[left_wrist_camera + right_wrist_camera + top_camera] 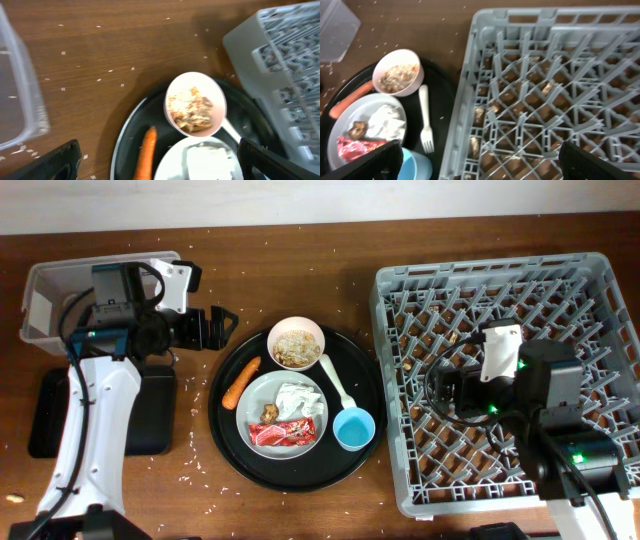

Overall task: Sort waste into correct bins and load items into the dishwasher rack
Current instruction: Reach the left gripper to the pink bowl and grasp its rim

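My left gripper will move across and down onto the bare rack-side rim point(322, 341) point(223, 104), because the bowl is below the gripper, to its right in the overhead view.
On the round black tray point(225, 442), a white bowl point(296, 345) holds pale food scraps. Beside it lie an orange carrot point(241, 381), a white fork point(338, 383) and a light-blue cup point(354, 428). The grey plate point(262, 392) carries the white tissue point(298, 401), the red wrapper point(285, 432) and brown bits. My left gripper point(215, 328) is open and empty, just left of the bowl point(195, 105) and above the carrot point(145, 160). My right gripper point(447, 387) is open and empty over the grey rack point(600, 300); its wrist view shows the cup point(417, 165).
The clear tub point(40, 300) stands at the back left, with the shallow black tray point(50, 415) in front of it, partly under my left arm. White crumbs are scattered on the brown table. Brownish scraps show through the rack's grid floor point(545, 75).
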Robot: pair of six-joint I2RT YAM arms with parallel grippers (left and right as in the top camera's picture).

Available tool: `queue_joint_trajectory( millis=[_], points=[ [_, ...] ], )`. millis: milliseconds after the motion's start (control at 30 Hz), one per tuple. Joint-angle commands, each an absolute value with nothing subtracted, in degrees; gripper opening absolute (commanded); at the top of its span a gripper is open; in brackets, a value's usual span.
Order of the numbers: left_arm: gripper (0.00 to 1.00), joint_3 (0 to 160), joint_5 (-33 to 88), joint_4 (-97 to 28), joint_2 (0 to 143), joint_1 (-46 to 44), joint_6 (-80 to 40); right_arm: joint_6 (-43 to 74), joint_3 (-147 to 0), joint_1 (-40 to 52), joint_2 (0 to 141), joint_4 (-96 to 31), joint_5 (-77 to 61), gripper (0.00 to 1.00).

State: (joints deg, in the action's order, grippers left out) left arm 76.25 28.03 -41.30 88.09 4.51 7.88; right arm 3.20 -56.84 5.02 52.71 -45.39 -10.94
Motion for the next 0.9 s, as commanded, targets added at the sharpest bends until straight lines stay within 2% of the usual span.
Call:
queue_joint_trajectory(
  millis=[0, 100, 167, 267, 433, 500, 533, 567, 700, 867],
  points=[
    [0.99, 76.77, 30.04, -40.25, 89.65, 2.07, 5.52, 3.42, -57.93, 4.80, 52.60, -45.69, -13.78, 0.98],
    [0.99, 77.30, 14.00, -39.22, 91.35, -7.86, 0.99, 3.42, -57.93, 4.80, 52.49, -45.71, -13.76, 0.98],
    [0.99, 79.44, 7.53, -39.31, 93.56, -13.19, 0.60, 3.42, -57.93, 4.80, 52.49, -46.06, -13.76, 0.98],
    [0.99, 85.73, 2.98, -42.19, 98.45, -18.44, 0.14, 3.42, -57.93, 4.80, 52.49, -46.81, -13.76, 0.99],
    [0.98, 105.89, 2.11, -55.83, 114.08, -23.42, 1.02, 3.42, -57.93, 4.80, 52.49, -48.25, -13.76, 0.98],
    [0.89, 110.59, 2.11, -58.19, 119.46, -25.28, 3.16, 3.40, -57.93, 4.80, 52.49, -48.82, -13.74, 0.99],
    [0.75, 111.53, 2.09, -58.37, 121.80, -26.68, 3.55, 3.40, -57.93, 4.80, 52.49, -49.23, -13.72, 1.00],
    [0.66, 111.53, 2.07, -58.15, 123.13, -27.70, 4.10, 3.40, -57.93, 4.80, 52.49, -49.50, -13.74, 0.98],
    [0.56, 111.53, -3.07, -57.91, 127.31, -31.07, 4.60, 3.38, -57.93, 4.80, 52.51, -50.24, -13.30, 0.93],
    [0.34, 111.50, -3.99, -57.30, 129.62, -32.75, 1.17, 3.38, -57.93, 4.80, 52.51, -50.24, -13.28, 0.93]
  ],
)
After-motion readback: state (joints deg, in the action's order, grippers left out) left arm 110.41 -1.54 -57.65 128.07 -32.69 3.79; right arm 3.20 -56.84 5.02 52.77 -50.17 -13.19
